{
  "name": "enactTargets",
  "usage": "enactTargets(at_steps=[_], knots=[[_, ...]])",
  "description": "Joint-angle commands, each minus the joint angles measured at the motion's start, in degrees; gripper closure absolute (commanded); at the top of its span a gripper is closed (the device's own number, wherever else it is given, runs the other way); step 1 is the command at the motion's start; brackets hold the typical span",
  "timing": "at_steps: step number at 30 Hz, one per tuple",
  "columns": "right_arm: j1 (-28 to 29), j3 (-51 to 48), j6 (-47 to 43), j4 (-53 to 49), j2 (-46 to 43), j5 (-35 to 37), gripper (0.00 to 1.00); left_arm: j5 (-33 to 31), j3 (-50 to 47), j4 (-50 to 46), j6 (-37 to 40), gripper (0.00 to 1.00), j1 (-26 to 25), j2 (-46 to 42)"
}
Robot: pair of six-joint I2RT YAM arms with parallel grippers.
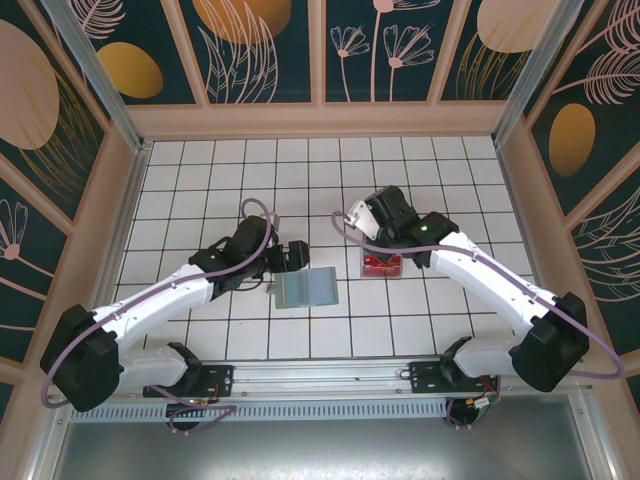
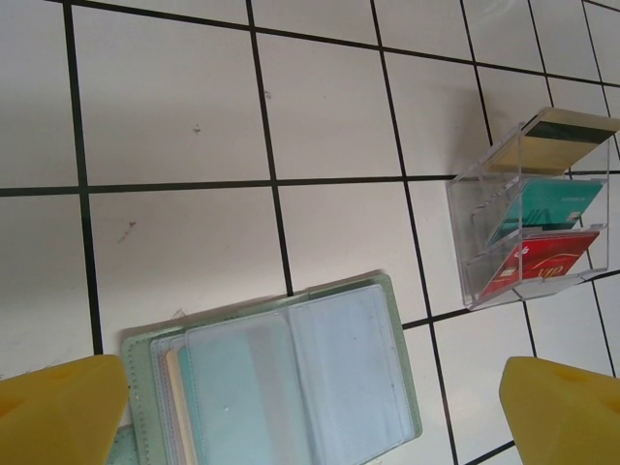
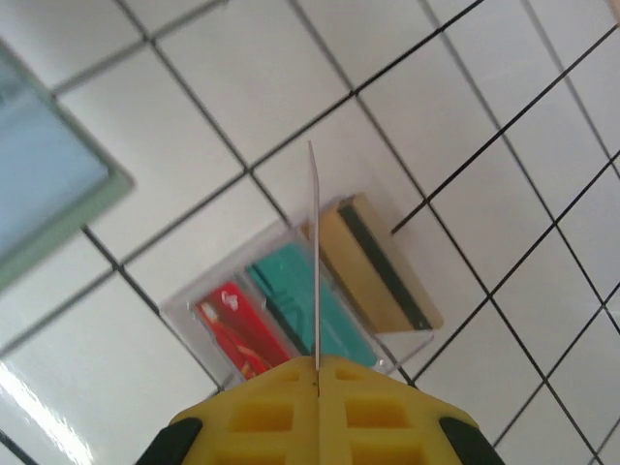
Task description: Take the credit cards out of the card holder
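My right gripper moves back and down to the tray's red-card slot next, then releases the credit card.
The card holder (image 2: 329, 378) lies open on the white tiles, grey-green with pale blue-grey sleeves; teal and cream card edges (image 2: 176, 412) show in its left sleeves. My left gripper (image 2: 315, 405) hangs open over it, one yellow fingertip (image 2: 58, 407) at each side, touching nothing. From above, the holder (image 1: 305, 288) lies just in front of the left gripper (image 1: 292, 260). My right gripper (image 3: 317, 364) is shut on a thin credit card (image 3: 315, 252) seen edge-on, held above a clear tray (image 3: 208, 291). In the tray stand red (image 3: 237, 334), teal (image 3: 291, 291) and gold (image 3: 373, 262) credit cards.
The clear tray (image 1: 380, 265) stands right of the holder, under the right gripper (image 1: 362, 222). Wooden walls (image 1: 120, 190) ring the tiled floor on the left, back and right. A metal rail (image 1: 320, 375) runs along the near edge between the arm bases.
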Motion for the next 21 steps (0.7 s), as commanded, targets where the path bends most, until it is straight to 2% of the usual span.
enactTargets(at_steps=[1, 14, 21], knots=[[0.11, -3.03, -8.67, -4.26, -0.78, 1.89, 1.0, -1.46, -1.21, 0.76, 1.22, 0.02, 0.16, -0.99], [0.11, -10.45, -10.85, -3.2, -0.26, 2.34, 1.0, -1.77, -1.86, 1.21, 1.76, 0.01, 0.17, -0.66], [0.11, -11.33, -12.74, -0.15, 0.93, 4.62, 1.0, -2.08, -2.13, 1.19, 1.47, 0.02, 0.15, -0.65]])
